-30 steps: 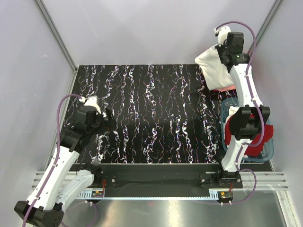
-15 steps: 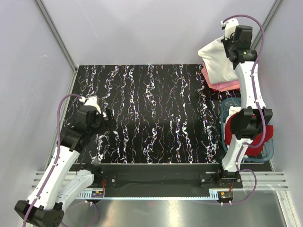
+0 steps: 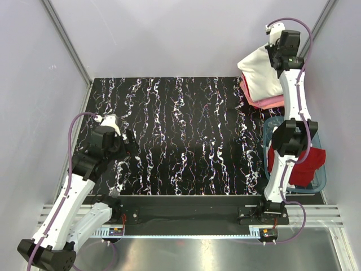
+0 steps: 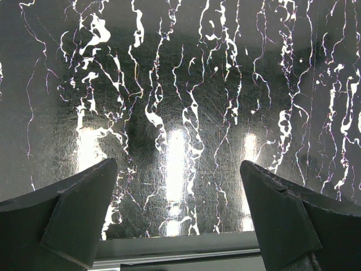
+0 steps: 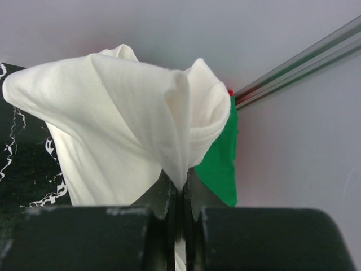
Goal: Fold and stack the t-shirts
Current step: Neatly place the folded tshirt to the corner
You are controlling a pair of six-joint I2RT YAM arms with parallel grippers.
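Observation:
Green cloth shows uncovered beside the raised white t-shirt (image 3: 258, 72), so my right gripper shifts toward the far corner post next, then lowers the white t-shirt's fold over it.
My right gripper (image 3: 276, 56) is shut on a fold of a white t-shirt (image 3: 258, 72) and holds it up at the far right corner; in the right wrist view the cloth (image 5: 118, 130) bunches out of the closed jaws. A pink t-shirt (image 3: 265, 103) lies under it on the table, and a green t-shirt (image 5: 220, 164) shows behind the white one. A red t-shirt (image 3: 307, 164) sits in the tub. My left gripper (image 3: 125, 142) is open and empty over the left of the table, its fingertips (image 4: 84, 192) wide apart.
A translucent blue-grey plastic tub (image 3: 269, 127) stands at the right edge of the black marbled table (image 3: 186, 135). Grey walls with metal frame posts (image 3: 67, 39) enclose the table on three sides. The table's near edge (image 4: 180, 248) shows between the left fingers.
My right gripper has carried the white t-shirt a little farther back and to the right, uncovering more of the pink t-shirt. The left arm has not moved.

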